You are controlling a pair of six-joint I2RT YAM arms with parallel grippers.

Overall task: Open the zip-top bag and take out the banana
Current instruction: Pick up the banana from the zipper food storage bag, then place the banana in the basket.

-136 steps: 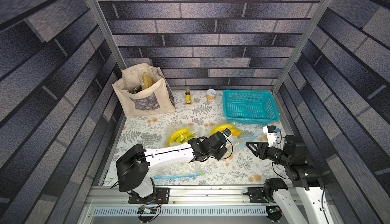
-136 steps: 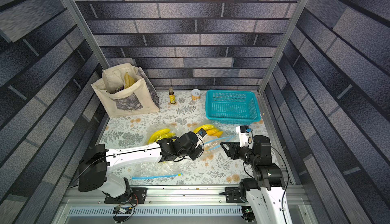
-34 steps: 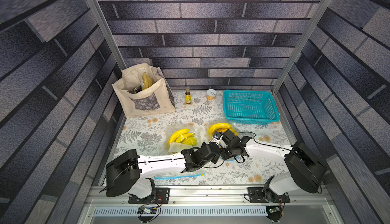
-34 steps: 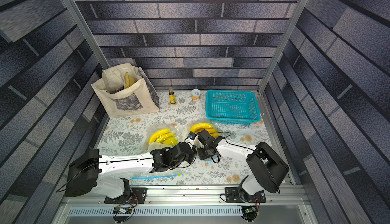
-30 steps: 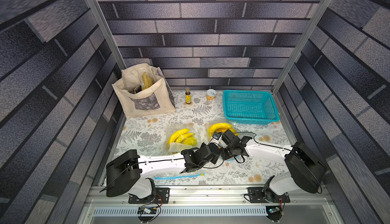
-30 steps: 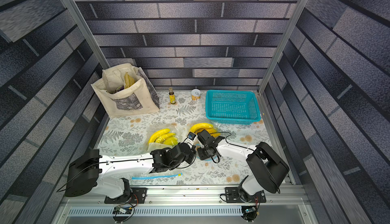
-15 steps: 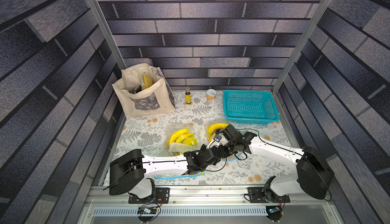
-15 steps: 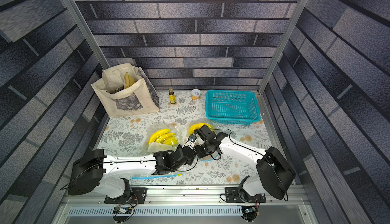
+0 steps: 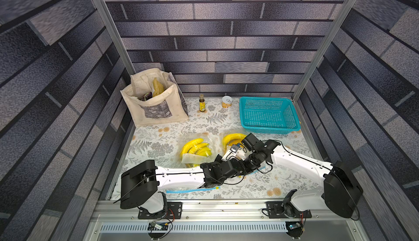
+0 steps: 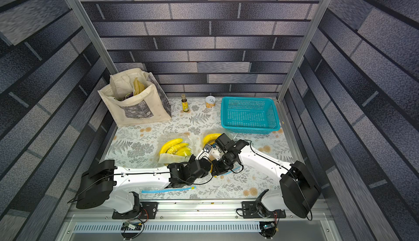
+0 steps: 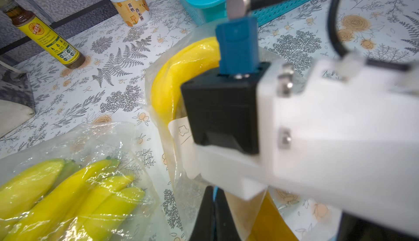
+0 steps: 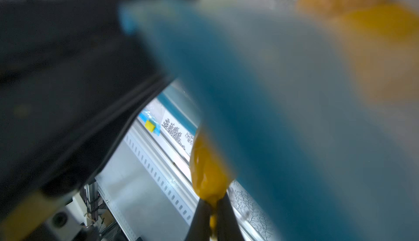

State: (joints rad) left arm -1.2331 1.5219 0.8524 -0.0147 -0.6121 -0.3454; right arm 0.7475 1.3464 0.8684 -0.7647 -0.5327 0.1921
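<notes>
I need to raise the banana in my right gripper next, move it outward, then lower it and release it inside the teal basket (image 9: pixel 260 117), because the basket stands empty outward of the gripper.
A clear zip-top bag (image 11: pixel 156 112) lies right of the table's middle with a yellow banana (image 9: pixel 233 136) (image 11: pixel 179 69) inside it. My left gripper (image 11: pixel 214 208) is shut on the bag's blue zip strip. It shows in both top views (image 9: pixel 240 170) (image 10: pixel 209 168), just in front of the bag. My right gripper (image 12: pixel 213 219) is shut on a narrow yellow-orange end of the banana. It meets the left gripper (image 9: pixel 249 170) from the right. The blurred blue zip strip (image 12: pixel 249 81) crosses close to the right wrist camera. The right wrist hides much of the bag in the top views.
A second clear bag holding a banana bunch (image 9: pixel 196 149) lies left of the grippers. Another blue zip strip (image 9: pixel 190 190) lies near the front edge. A teal basket (image 9: pixel 268 115), can (image 9: pixel 226 102), bottle (image 9: pixel 202 103) and tote bag (image 9: pixel 156 102) stand along the back.
The right arm came in from the right side to the bag beside my left gripper. In the last second the left wrist shifted slightly, the right wrist moved a little to the right, and the right arm's elbow swung out to the right.
</notes>
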